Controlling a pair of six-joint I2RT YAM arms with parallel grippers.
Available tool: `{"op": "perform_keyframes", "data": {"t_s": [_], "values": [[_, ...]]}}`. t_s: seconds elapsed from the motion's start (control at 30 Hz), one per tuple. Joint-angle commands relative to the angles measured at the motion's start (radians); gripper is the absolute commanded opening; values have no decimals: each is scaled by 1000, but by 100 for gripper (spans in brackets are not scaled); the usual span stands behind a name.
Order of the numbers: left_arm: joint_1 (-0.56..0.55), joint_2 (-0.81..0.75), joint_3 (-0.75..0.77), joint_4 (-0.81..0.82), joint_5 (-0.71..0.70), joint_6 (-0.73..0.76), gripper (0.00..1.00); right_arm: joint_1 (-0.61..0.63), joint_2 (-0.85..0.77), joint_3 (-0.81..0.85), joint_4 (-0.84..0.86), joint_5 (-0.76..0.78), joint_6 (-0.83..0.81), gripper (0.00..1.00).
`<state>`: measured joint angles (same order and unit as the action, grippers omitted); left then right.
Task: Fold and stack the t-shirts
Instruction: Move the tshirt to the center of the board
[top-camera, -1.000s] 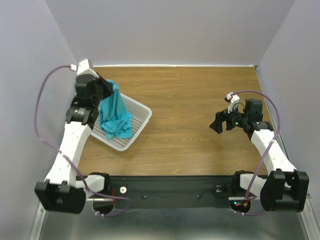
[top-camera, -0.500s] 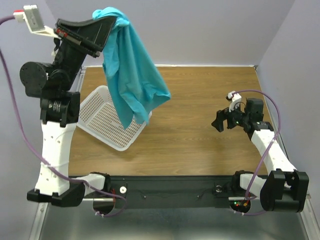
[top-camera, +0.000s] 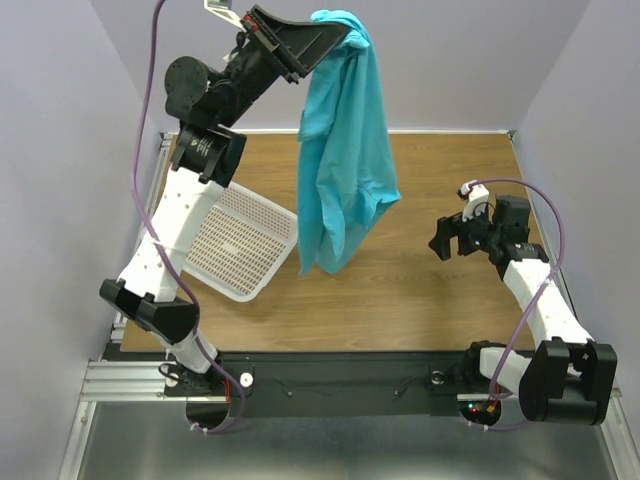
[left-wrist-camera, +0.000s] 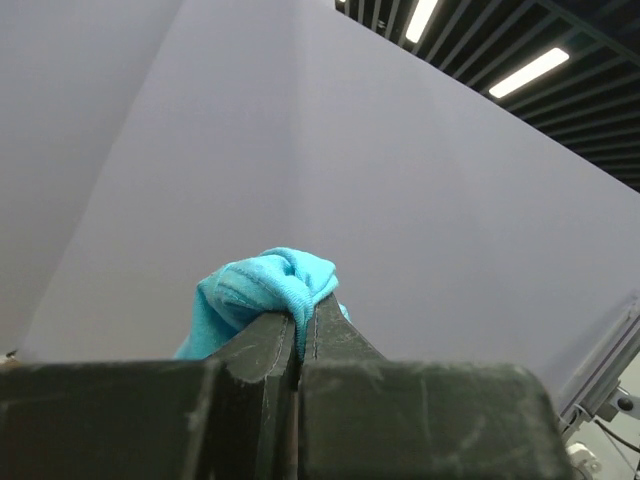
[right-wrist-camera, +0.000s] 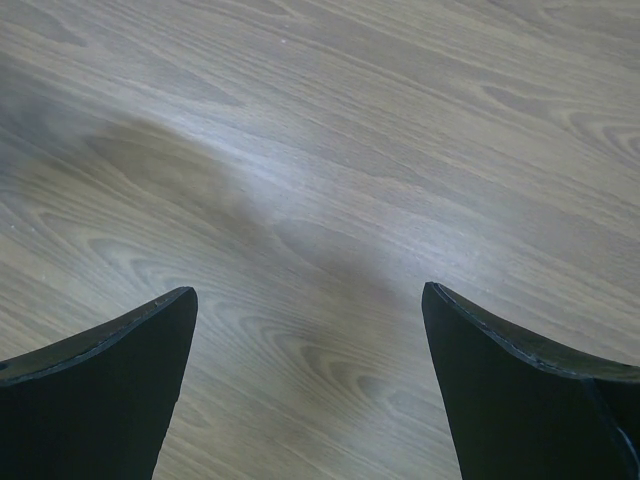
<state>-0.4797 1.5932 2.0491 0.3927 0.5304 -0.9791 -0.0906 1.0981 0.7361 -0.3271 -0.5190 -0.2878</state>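
The fold comes down with my left gripper toward the bare middle of the table beside the basket next for release, since that open wood lies below the raised gripper.
A turquoise-blue t-shirt (top-camera: 345, 150) hangs high in the air over the middle of the wooden table, its lower end dangling just right of the basket. My left gripper (top-camera: 345, 30) is raised near the top of the top view and shut on a bunched fold of the t-shirt (left-wrist-camera: 265, 290), which shows pinched between the dark fingers (left-wrist-camera: 335, 335) against the wall. My right gripper (top-camera: 441, 238) hovers low over the right side of the table, well right of the cloth, open with only bare wood between its fingers (right-wrist-camera: 520, 370).
A white mesh basket (top-camera: 235, 245) sits on the left side of the wooden table (top-camera: 420, 290) and now holds nothing. Grey walls close in the back and both sides. The black base rail runs along the near edge.
My left arm has lifted the t-shirt out of the basket, then swung it up and to the right over the table's middle. The right arm has stayed put.
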Motion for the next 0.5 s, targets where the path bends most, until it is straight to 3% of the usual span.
{"op": "perform_keyframes", "data": {"t_s": [0.0, 0.2, 0.47], "values": [[-31, -13, 124, 104, -1, -18, 0, -12, -26, -12, 62, 30, 12, 100], [-56, -21, 31, 94, 3, 5, 0, -18, -27, -12, 66, 42, 15, 100], [-74, -142, -375, 15, 25, 226, 0, -28, -27, -12, 69, 43, 21, 100]]}}
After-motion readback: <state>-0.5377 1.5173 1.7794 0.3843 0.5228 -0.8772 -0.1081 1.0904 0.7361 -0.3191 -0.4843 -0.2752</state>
